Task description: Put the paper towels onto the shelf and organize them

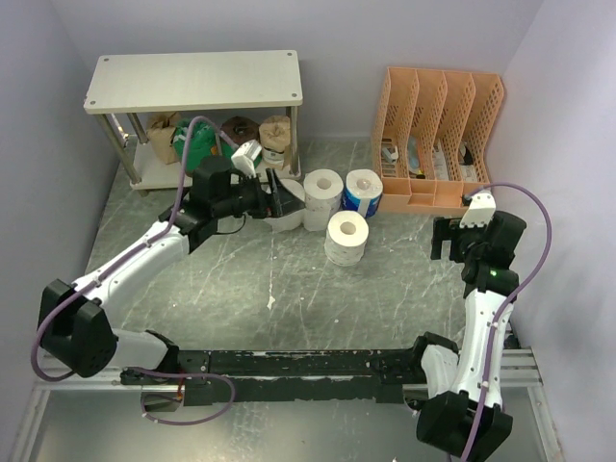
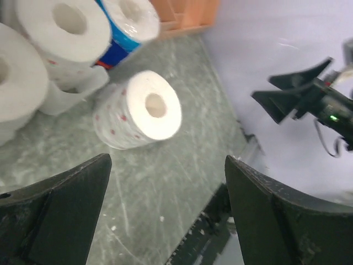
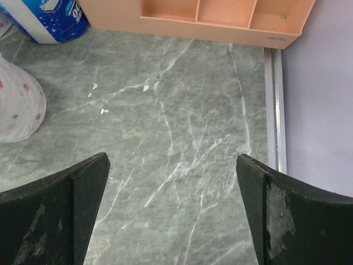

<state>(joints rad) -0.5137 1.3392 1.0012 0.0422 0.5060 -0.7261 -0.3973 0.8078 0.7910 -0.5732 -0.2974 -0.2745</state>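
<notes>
My left gripper moves to the left in the top view next, turning and coming down to the white roll. That roll stands nearest the shelf (image 1: pixel 192 82).
The shelf (image 1: pixel 192 82) stands at the back left; its lower board holds a tan bag (image 1: pixel 164 132), a green bag (image 1: pixel 204 146), a brown-topped bag (image 1: pixel 239 128) and another tan bag (image 1: pixel 276 131). On the table lie white rolls (image 1: pixel 323 195) (image 1: pixel 346 238), a blue-printed roll (image 1: pixel 363 192) and one white roll (image 1: pixel 289 218) right at my left gripper (image 1: pixel 279 197). The left gripper (image 2: pixel 168 160) is open and empty, with a red-dotted white roll (image 2: pixel 146 110) ahead of it. My right gripper (image 1: pixel 445 241) (image 3: pixel 172 158) is open and empty over bare table.
An orange slotted file organizer (image 1: pixel 438 135) stands at the back right, its base in the right wrist view (image 3: pixel 220 16). The blue roll (image 3: pixel 49 19) and a white roll (image 3: pixel 16 107) lie left of the right gripper. Walls close in on three sides.
</notes>
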